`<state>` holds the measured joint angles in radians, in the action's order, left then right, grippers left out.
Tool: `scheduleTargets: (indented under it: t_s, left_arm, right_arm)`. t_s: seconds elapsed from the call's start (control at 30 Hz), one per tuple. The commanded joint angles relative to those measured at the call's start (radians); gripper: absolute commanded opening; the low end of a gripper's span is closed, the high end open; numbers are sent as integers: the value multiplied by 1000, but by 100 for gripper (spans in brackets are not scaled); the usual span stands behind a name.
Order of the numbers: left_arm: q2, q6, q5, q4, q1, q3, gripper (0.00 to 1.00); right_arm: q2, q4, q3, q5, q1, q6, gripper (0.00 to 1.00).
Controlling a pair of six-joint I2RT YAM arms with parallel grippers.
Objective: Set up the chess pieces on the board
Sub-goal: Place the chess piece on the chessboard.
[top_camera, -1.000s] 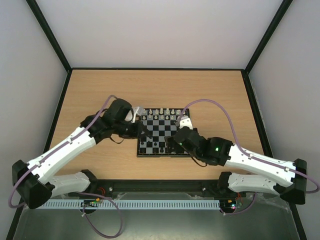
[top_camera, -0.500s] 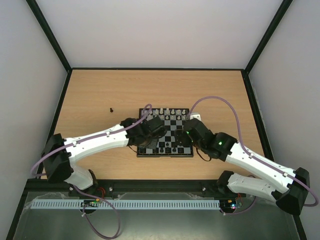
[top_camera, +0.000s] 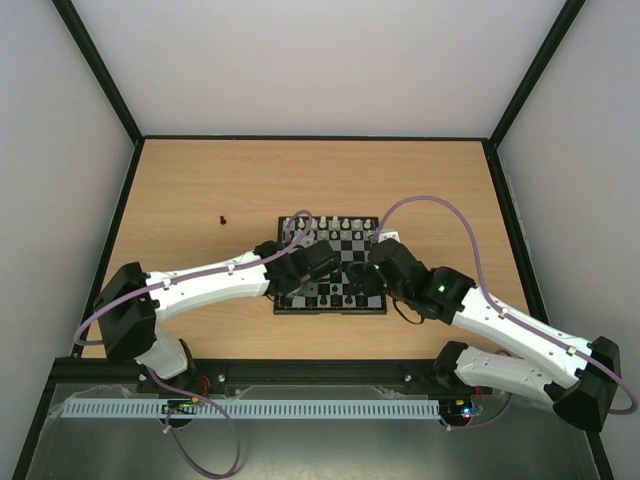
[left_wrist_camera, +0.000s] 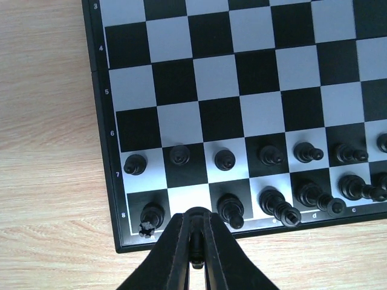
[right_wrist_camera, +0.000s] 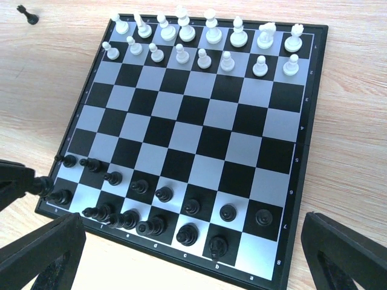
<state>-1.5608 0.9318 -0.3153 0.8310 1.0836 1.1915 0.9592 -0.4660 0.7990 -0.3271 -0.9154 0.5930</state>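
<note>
The left gripper lowers to the bare white back-row square beside the black rook next and releases the piece, as that square lies below the gripper.
The board lies mid-table. White pieces fill its far two rows and black chess pieces stand in its near two rows. My left gripper is shut on a black chess piece, held over a bare white back-row square between a black rook and another black piece. In the top view the left gripper sits at the board's near-left part. My right gripper stands open above the near edge with nothing between its fingers. One corner square is bare.
One loose black chess piece stands on the wooden table left of the board, also seen in the right wrist view as a loose black chess piece. Black-framed walls enclose the table. Both arms lean over the board's near side.
My left arm has swung from the board's far-left corner to its near-left corner, uncovering the loose black piece. The right arm has shifted slightly toward the board's right side, still open.
</note>
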Motion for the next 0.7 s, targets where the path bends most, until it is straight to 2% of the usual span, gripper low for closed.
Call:
scheduleTargets:
  t_s: [0.0, 0.67]
  left_arm:
    - [-15, 51, -14, -40, 11, -47, 4]
    - [-41, 118, -21, -135, 58, -155, 5]
  right_arm:
    - [-21, 6, -11, 15, 6, -13, 99]
    - [-31, 9, -12, 45, 6, -21, 99]
